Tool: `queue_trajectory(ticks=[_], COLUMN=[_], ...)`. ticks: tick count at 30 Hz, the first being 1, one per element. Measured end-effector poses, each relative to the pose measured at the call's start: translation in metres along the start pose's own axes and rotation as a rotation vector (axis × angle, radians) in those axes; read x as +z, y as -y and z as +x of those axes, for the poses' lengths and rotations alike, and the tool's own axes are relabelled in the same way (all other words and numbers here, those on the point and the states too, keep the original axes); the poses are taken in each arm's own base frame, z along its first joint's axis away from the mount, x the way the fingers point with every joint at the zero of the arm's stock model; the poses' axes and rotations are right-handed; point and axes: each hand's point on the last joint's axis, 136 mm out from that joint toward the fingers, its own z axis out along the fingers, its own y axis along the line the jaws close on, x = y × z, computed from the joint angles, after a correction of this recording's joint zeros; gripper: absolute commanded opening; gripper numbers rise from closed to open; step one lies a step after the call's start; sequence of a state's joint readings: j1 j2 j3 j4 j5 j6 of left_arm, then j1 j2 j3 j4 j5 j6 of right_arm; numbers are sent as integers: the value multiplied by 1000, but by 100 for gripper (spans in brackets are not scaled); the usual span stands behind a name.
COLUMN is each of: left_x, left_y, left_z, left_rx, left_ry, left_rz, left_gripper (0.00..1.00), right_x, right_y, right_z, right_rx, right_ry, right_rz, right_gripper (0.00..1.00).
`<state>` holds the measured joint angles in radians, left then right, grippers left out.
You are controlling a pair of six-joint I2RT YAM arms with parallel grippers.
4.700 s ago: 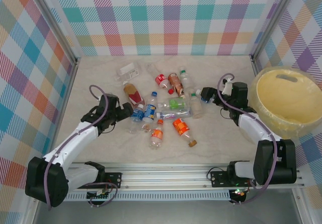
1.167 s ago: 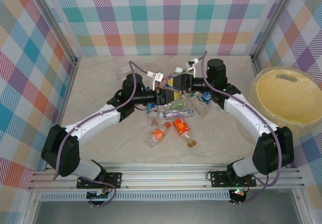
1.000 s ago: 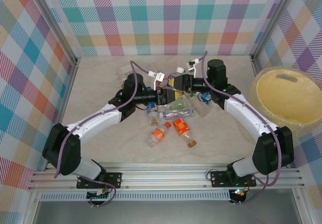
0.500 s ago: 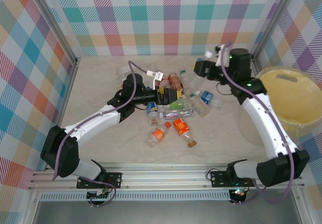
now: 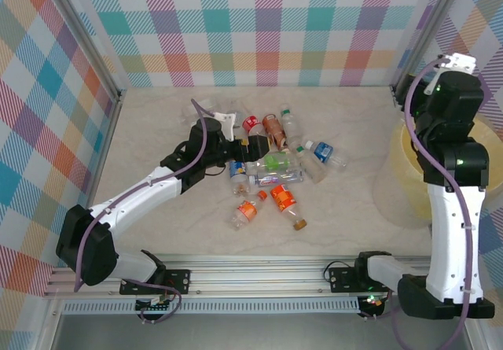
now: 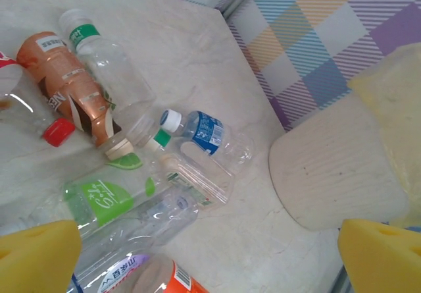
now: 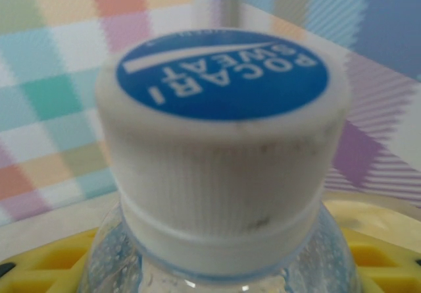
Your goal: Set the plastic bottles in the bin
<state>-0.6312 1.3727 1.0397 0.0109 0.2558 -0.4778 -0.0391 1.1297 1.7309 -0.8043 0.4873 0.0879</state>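
My right gripper will move down to the pale-yellow bin's opening next and let go of the clear bottle there, because the bin is below the raised gripper.
Several plastic bottles (image 5: 274, 163) lie in a heap mid-table: a red-label one (image 5: 251, 123), a brown one (image 6: 69, 89), a green-label one (image 6: 99, 197), a blue-label one (image 6: 209, 130) and two orange ones (image 5: 284, 199). My left gripper (image 6: 207, 260) hovers open at the heap's left side (image 5: 238, 132), nothing between its yellow fingertips (image 6: 34, 257). My right gripper (image 7: 220, 273) is raised at the far right, shut on a clear bottle with a white and blue Pocari Sweat cap (image 7: 220, 102). The pale-yellow bin (image 5: 399, 178) stands below it, largely hidden by the right arm.
Plaid walls enclose the table on three sides, with a metal corner post (image 5: 416, 27) close to my raised right wrist. The bin's wall (image 6: 335, 171) rises right of the heap. Bare tabletop (image 5: 346, 216) lies between the heap and the near rail.
My right arm has swung from the heap up and right to above the bin, carrying a bottle. My left gripper has moved up and to the right, further over the heap.
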Motion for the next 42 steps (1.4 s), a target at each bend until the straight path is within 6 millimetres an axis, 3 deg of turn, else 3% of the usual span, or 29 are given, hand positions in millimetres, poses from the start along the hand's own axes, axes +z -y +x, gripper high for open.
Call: queue_trajectory(ticks=[5,8,14,18,31,36,42], left_x=[0,0,-1,-1,0,-1,-6], left_y=[-8,-14,-19,-21,-27,-38,-55], left_z=[1,4,6,5,7,12,13], left_rx=[-5,-9,-10,-10,-13,-17,-33], left_ry=[1,-6,-11,-5,-2,-2,16], left_rz=[-44,-68,-95,-106,-133,-176,-265], left_gripper=[100,100,100,100,100,100,100], right_x=[29,45,65,74,89,94,98], right_y=[43,56,63,53,-2,-16,-17], right_z=[35,66,121,147,151,152,150], right_rx=[-2,-3,35,80,229,270,295], right_ry=[-148,-250,-402,-473,-482,-492,-484], right_rz=[168,219,215,157,-136,-202,-203], right_gripper=[52,52,51,49,51,66,80])
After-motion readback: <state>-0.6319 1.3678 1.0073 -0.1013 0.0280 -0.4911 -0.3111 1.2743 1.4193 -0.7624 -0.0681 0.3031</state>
